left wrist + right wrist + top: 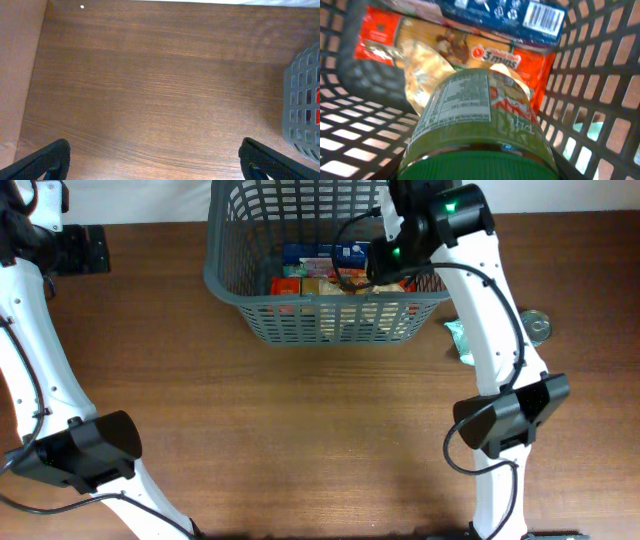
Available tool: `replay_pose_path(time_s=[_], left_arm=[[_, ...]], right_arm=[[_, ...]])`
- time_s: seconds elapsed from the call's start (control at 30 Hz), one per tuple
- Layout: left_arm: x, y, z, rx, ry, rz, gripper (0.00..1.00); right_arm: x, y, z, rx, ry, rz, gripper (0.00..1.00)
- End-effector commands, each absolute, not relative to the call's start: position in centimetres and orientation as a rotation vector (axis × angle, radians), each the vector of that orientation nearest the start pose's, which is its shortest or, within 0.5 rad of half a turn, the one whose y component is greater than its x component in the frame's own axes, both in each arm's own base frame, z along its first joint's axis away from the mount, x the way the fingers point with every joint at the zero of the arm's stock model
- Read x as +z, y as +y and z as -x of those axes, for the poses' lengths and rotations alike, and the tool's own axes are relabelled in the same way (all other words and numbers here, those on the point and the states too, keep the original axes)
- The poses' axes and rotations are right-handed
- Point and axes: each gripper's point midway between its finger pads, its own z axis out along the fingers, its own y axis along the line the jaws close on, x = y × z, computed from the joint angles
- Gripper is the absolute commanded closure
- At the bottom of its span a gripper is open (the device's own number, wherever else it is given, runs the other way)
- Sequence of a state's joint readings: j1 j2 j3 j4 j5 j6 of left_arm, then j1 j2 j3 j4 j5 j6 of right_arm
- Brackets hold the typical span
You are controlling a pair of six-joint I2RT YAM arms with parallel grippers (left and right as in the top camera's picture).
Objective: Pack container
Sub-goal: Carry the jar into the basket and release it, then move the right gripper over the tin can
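Observation:
My right gripper lowers toward the basket's near corner (426, 284) by the pale green packet next and releases the jar, since the jar is inside the basket above the packets.
The container, a dark grey slotted basket (325, 310), stands at the back middle of the table and holds several packets. My right gripper (385, 265) reaches into its right end. In the right wrist view it is shut on a green-lidded jar (477, 125), held inside the basket (600, 95) above a red-orange packet (470, 55) and a dark blue packet (505, 15). My left gripper (155, 162) is open and empty over bare table at the far left, with the basket's corner (302, 100) at the right edge of its view.
A round tin (537, 326) and a pale green packet (460, 340) lie on the table right of the basket, partly behind my right arm. The table's left edge (37, 75) runs close to my left gripper.

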State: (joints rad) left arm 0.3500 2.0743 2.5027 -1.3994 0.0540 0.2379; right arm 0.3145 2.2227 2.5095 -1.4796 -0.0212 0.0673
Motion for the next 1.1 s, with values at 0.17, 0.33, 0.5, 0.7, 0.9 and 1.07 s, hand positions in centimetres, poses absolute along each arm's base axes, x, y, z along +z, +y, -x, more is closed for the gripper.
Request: replay_pose_path(time_s=[0.17,0.33,0.5,0.7,0.9,1.07], left_arm=[[29.6,15.7,-45.9,0.138,2.547,0.142,0.01],[29.6,15.7,-45.9,0.138,2.547,0.142,0.01],[29.6,15.7,-45.9,0.139,2.547,0.143,0.01],[29.6,15.7,-45.9,0.138,2.546,0.142,0.01],[29.6,15.7,-45.9,0.138,2.547,0.142,0.01],[29.6,15.7,-45.9,0.138,2.547,0.142,0.01]], right_arm=[[20.6,13.2,-46.1,0.059,2.817,0.308,0.54],[20.5,12.4,-46.3,0.064,2.817,0.282,0.2],[23.0,12.7,-46.3,0.142,2.755,0.341,0.08],[27.4,13.1,-45.9,0.196,2.638,0.351,0.06],[37.0,11.2,-44.7,0.18,2.379,0.292,0.04],[47.0,4.9,-40.8,0.032,2.111,0.114,0.04]])
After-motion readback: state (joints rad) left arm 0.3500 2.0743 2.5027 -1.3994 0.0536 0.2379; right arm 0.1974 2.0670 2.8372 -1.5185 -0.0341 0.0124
